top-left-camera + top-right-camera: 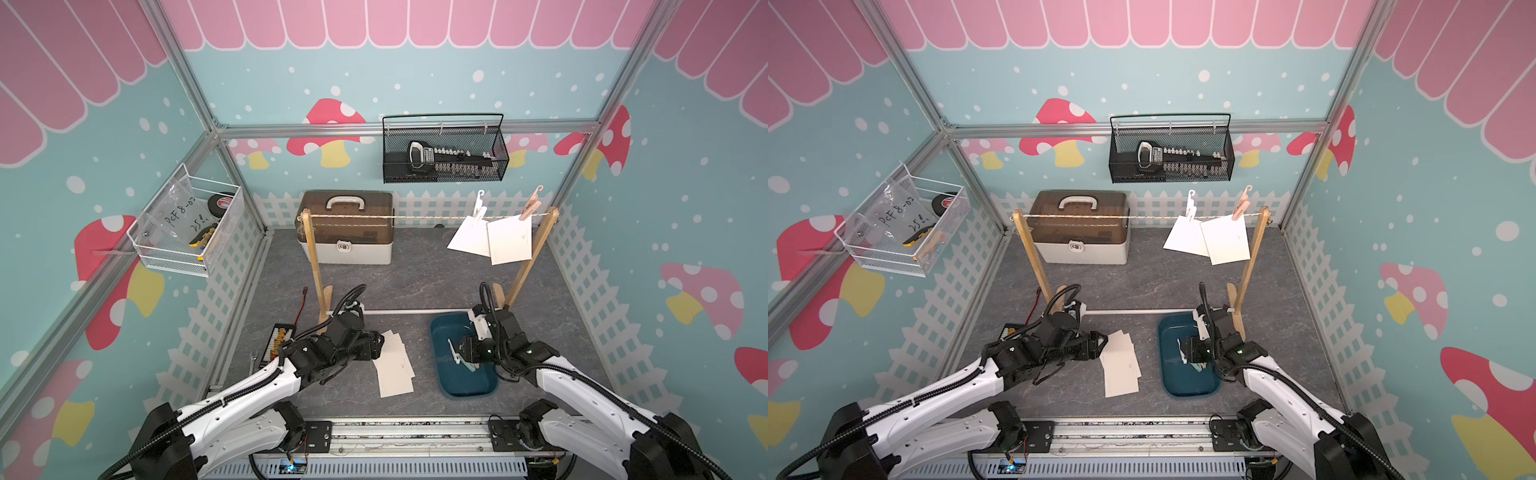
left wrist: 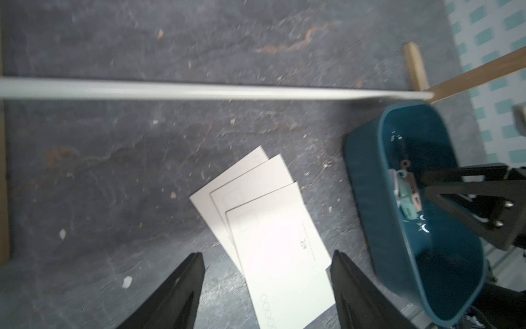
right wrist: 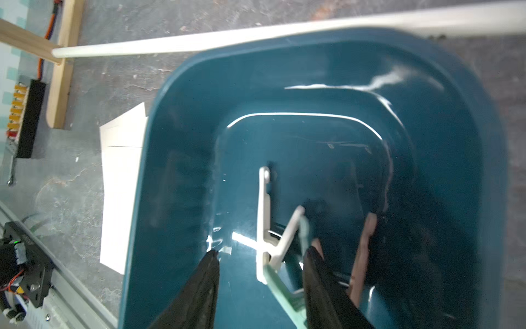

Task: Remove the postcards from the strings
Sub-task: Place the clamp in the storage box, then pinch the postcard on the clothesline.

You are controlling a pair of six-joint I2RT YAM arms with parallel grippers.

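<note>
Next, my left gripper rises outward, tilting level, onto the lower corner [image 1: 453, 244] of the white clothespin's postcard, since that corner hangs above and outward of it.
Two postcards [image 1: 469, 237] [image 1: 509, 240] hang at the right end of the strings [image 1: 415, 217], one under a white clothespin [image 1: 480, 208], the other under a pink one [image 1: 532, 205]. Three more postcards [image 2: 273, 228] lie fanned flat on the grey floor [image 1: 395, 365]. My left gripper [image 2: 267, 256] stands open low over their near edge, touching none. My right gripper [image 3: 260, 250] is open inside the blue bin [image 3: 455, 114]. A white clothespin [image 3: 264, 216] lies loose between its fingers, beside a green one [image 3: 284, 287] and a pink one [image 3: 361, 250].
Two wooden uprights [image 1: 313, 266] [image 1: 532, 257] carry the twine, and a white rod [image 1: 415, 311] joins their feet. A brown-lidded toolbox [image 1: 347, 226] stands behind. Wire baskets [image 1: 444, 149] [image 1: 187, 224] hang on the walls. A black terminal strip [image 1: 276, 343] lies left of my left arm.
</note>
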